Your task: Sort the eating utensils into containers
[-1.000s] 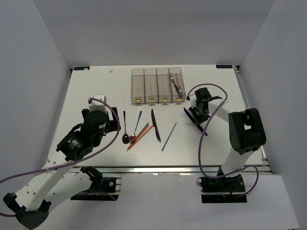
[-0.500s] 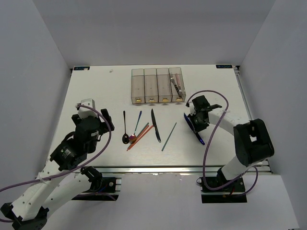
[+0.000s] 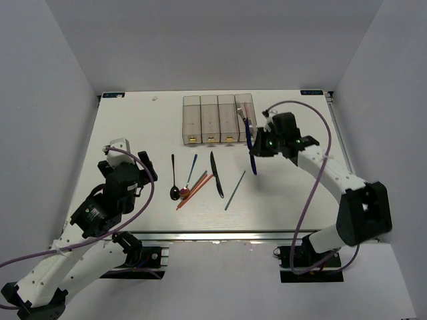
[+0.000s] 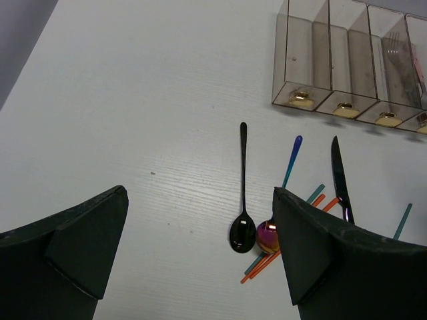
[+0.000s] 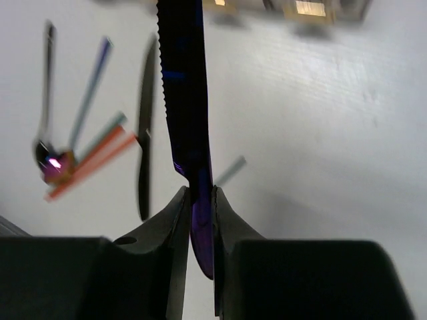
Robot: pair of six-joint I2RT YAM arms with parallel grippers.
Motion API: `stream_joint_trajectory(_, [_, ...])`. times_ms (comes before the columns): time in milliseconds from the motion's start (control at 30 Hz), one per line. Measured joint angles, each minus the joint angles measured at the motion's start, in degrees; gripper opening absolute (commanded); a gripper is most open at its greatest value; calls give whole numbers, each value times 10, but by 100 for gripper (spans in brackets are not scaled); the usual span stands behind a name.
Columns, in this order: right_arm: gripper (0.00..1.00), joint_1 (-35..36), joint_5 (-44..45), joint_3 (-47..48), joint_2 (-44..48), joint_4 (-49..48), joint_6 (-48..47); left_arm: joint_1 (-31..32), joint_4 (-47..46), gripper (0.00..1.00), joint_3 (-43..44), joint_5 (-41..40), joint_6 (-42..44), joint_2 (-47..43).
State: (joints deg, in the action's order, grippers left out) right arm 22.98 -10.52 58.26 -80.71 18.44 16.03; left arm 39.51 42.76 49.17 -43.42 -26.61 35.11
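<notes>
The bin beside the fork's is empty. My right gripper will next move outward and to the left in the top view and release the knife over it.
My right gripper [image 3: 259, 147] [image 5: 200, 200] is shut on the handle of a dark blue knife [image 3: 251, 143] [image 5: 183, 87] and holds it off the table, just right of and in front of the containers [image 3: 201, 101] [image 4: 303, 47]. The rightmost bin [image 3: 245, 100] holds a fork and a pinkish utensil. My left gripper [image 3: 143, 171] [image 4: 199, 200] is open and empty, left of the loose utensils. On the table lie a black spoon [image 3: 173, 175] [image 4: 243, 187], a blue-handled iridescent spoon [image 3: 189, 179] [image 4: 269, 237], a black knife [image 3: 216, 173] [image 4: 339, 177], orange chopsticks [image 3: 195, 190] and a grey-teal chopstick [image 3: 235, 190].
White walls close in the table on the left, back and right. The purple cables of both arms loop over the table near each wrist. The three left bins look empty.
My right gripper has lifted the blue knife off the table and carried it up and left toward the bins. My left arm drew back a little, then stayed still.
</notes>
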Motion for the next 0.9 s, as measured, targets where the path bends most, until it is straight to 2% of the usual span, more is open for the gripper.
stream_joint_trajectory(200, [0,17,9,242,-200,-50,86,0,-7,98,-2,-5,-4,0])
stream_joint_trajectory(333, [0,23,29,433,-330,-16,95,0,-11,98,-7,-5,-4,2])
stream_joint_trajectory(467, [0,24,47,581,-429,12,89,0,-12,98,-8,-5,-4,9])
stream_joint_trajectory(600, [0,24,66,630,-478,27,78,0,-12,98,-8,-5,-4,11])
stream_joint_trajectory(867, [0,23,88,600,-488,37,56,0,-12,98,-8,-3,-4,12])
stream_joint_trajectory(900, [4,23,88,600,-490,40,54,0,-12,98,-8,-3,-4,14])
